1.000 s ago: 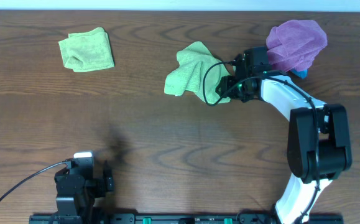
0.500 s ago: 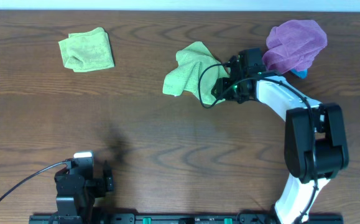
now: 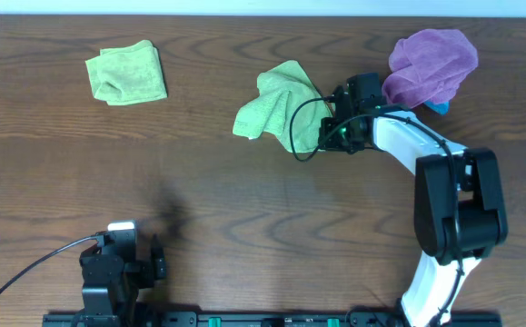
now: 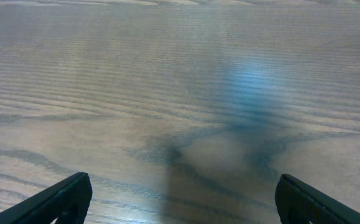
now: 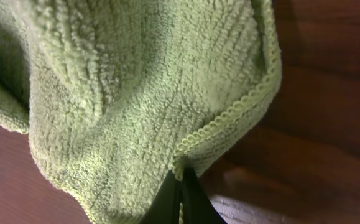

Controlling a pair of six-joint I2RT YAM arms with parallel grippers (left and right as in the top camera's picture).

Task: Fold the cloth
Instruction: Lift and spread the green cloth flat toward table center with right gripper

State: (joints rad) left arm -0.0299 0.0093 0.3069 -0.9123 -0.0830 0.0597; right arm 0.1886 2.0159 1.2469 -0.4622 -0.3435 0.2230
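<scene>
The cloth lies crumpled, so I will lift the pinched hem with my right gripper next. Then I will pull it to the right in the overhead view and back over the empty wood.
A crumpled light-green cloth (image 3: 276,109) lies near the middle of the table's far half; up close it fills the right wrist view, cloth (image 5: 136,87). My right gripper (image 3: 321,130) is at the cloth's right edge, shut on its hemmed edge; the two black fingers meet with the green hem pinched between them at the right gripper (image 5: 181,180). My left gripper (image 4: 180,199) stays at the near left, over bare wood, open wide with nothing between its fingers.
A second green cloth (image 3: 126,73) lies folded at the far left. A purple cloth (image 3: 431,64) sits bunched at the far right, just behind my right arm, with something blue (image 3: 439,107) peeking from under it.
My right gripper has shut on the green cloth's edge and slid left, pushing the cloth a little to the left. The left arm has not moved.
</scene>
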